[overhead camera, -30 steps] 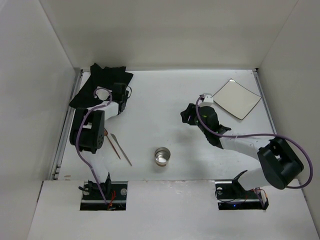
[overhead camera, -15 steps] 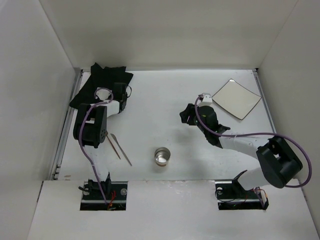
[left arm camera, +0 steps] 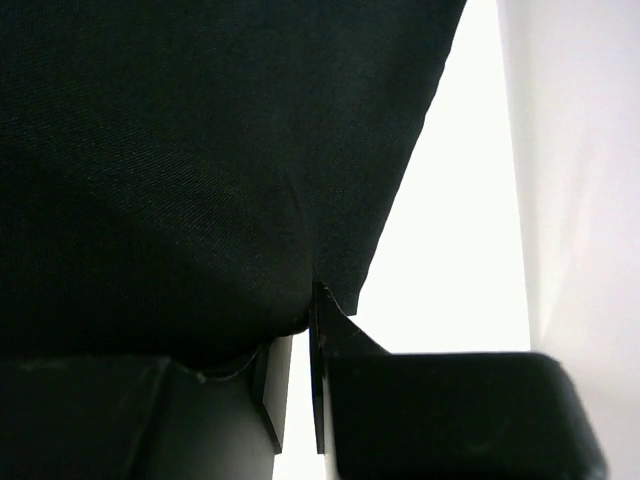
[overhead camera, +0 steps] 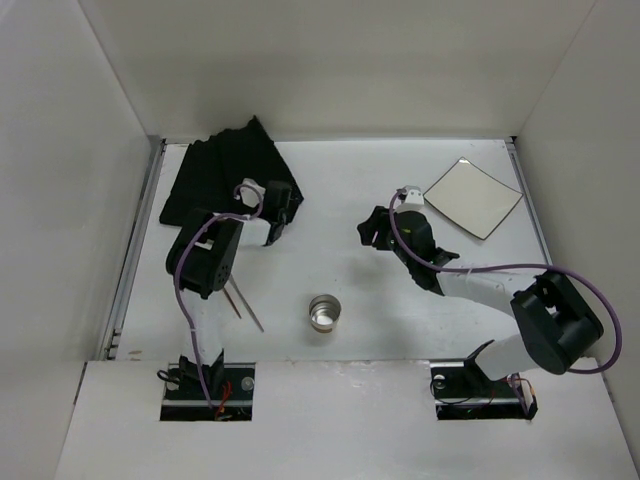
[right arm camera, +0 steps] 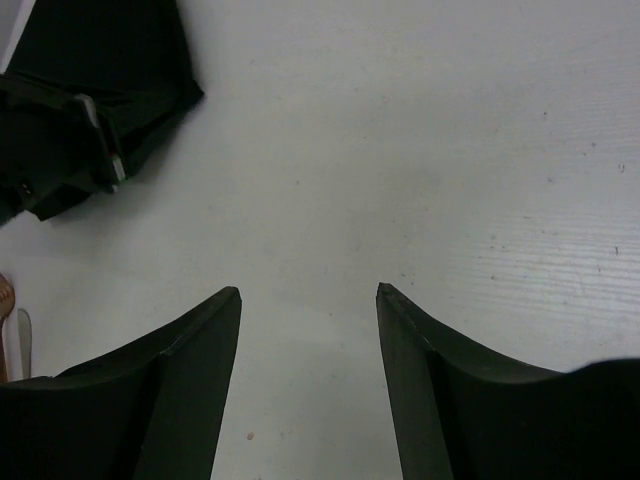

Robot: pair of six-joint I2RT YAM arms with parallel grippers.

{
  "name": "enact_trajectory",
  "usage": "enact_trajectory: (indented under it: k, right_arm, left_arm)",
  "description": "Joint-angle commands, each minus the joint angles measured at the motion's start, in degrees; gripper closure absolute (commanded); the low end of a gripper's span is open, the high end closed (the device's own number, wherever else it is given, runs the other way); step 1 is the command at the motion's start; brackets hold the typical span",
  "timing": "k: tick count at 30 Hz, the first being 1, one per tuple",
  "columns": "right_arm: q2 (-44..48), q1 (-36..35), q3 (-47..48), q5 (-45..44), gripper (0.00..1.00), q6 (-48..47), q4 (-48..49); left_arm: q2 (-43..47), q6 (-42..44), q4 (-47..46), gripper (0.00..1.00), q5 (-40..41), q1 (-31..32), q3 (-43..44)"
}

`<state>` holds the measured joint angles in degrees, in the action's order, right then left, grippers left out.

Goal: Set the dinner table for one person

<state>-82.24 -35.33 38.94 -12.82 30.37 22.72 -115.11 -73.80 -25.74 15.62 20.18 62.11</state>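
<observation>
The cloth mat lies crooked and bunched, so I need to lower my open right gripper toward the tabletop next and close it on the mat's near right corner, across from my left gripper.
A black cloth mat (overhead camera: 222, 177) lies at the far left of the white dinner table (overhead camera: 330, 190). My left gripper (overhead camera: 289, 204) is shut on the mat's right edge, and the cloth (left arm camera: 200, 150) fills most of the left wrist view, pinched between the fingertips (left arm camera: 305, 322). My right gripper (overhead camera: 371, 229) hovers open over bare table near the middle, with nothing between its fingers (right arm camera: 308, 290). The right wrist view also shows the mat (right arm camera: 110, 40) at upper left.
A small white square plate (overhead camera: 472, 197) lies at the far right. A metal cup (overhead camera: 324, 312) stands near the front centre. Two thin utensils (overhead camera: 241, 300) lie left of the cup, by the left arm. White walls enclose the table.
My left gripper closed on the mat and moved right, pulling the cloth's edge with it and stretching it out. The right arm barely shifted.
</observation>
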Motion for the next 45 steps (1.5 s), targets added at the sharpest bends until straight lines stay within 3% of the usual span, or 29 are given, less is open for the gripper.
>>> enact_trajectory:
  k: [1, 14, 16, 22, 27, 33, 38, 41, 45]
  right_arm:
    - [0.15, -0.13, 1.14, -0.19, 0.37, 1.71, 2.59]
    - [4.54, 7.95, -2.72, -6.51, 0.36, 9.35, -1.18]
    - [5.07, 9.62, -3.43, -8.27, 0.36, 10.49, -2.24]
    - [3.76, 11.21, -2.73, -8.27, 0.36, 12.17, -4.79]
    - [1.73, 10.86, -1.23, -7.66, 0.36, 13.14, -6.81]
    - [-2.48, 11.21, 0.26, -2.93, 0.37, 16.2, -7.17]
    - [-7.14, 11.38, 1.75, -0.72, 0.37, 17.88, -5.76]
    - [-10.3, 11.82, 3.24, 1.83, 0.38, 19.72, -4.97]
    - [-13.91, 12.61, 5.18, 3.32, 0.4, 21.92, -4.0]
  left_arm:
    - [-0.47, -0.11, -6.25, 0.93, -4.89, 4.28, -1.99]
    - [-3.72, -3.19, -9.25, 0.91, -10.34, 22.47, 3.19]
    - [-3.98, -3.46, -9.16, 0.85, -10.96, 24.5, 4.07]
    - [2.94, 2.41, -8.89, 0.52, -7.98, 29.6, 2.5]
    - [15.5, 13.04, -6.71, 0.45, -2.01, 30.75, -4.52]
    - [32.47, 16.32, 5.16, 0.44, 8.98, 23.64, -19.98]
    - [44.33, 15.53, 10.88, 0.43, 9.52, 10.47, -32.82]
    - [47.69, 15.97, 11.5, 0.42, 8.38, 2.56, -37.13]
    - [43.58, 16.41, 10.1, 0.42, 2.5, -6.33, -37.24]
